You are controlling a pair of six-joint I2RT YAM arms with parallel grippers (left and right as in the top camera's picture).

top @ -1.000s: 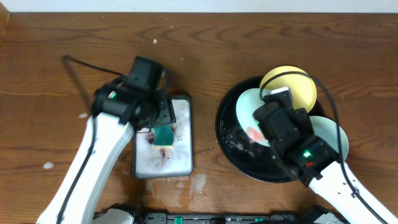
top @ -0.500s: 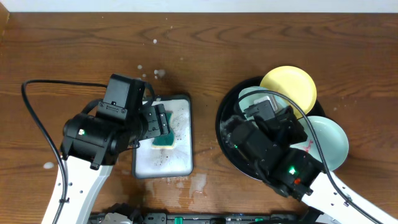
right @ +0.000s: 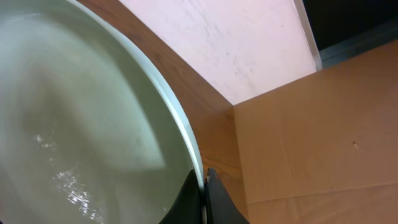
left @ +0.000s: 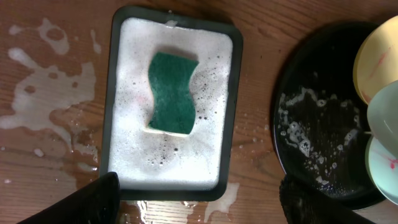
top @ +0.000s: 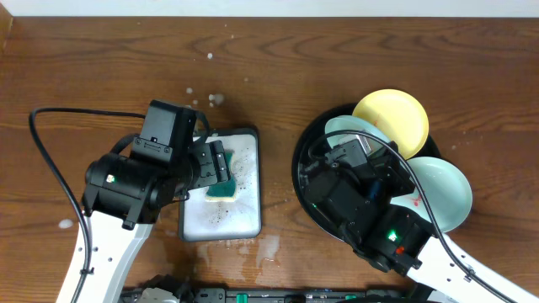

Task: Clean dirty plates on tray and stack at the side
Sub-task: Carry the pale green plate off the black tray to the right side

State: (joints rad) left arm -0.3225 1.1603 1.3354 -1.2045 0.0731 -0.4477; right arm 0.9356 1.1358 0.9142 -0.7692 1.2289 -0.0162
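I will next swing my right gripper to the right in the overhead view, make the tipped plate level and lower it onto the bare tabletop, because that side is clear.
A green sponge lies in the foam of a small dark grey tray. My left gripper hangs open well above the tray's near edge, holding nothing. The black tray carries the plates. The yellow plate leans on its far rim and a pale blue-green plate with a red smear sits at its right. My right gripper is shut on the rim of a pale mint plate, which is tipped up. My right arm covers most of that plate from overhead.
Soapy puddles spread over the wooden table left of and below the small tray. Foam flecks dot the black tray's floor. A black cable loops left of my left arm.
My left gripper has opened a little wider and pulled up and to the front left. My right arm has shifted down-left over the black tray, tilting the pale plate.
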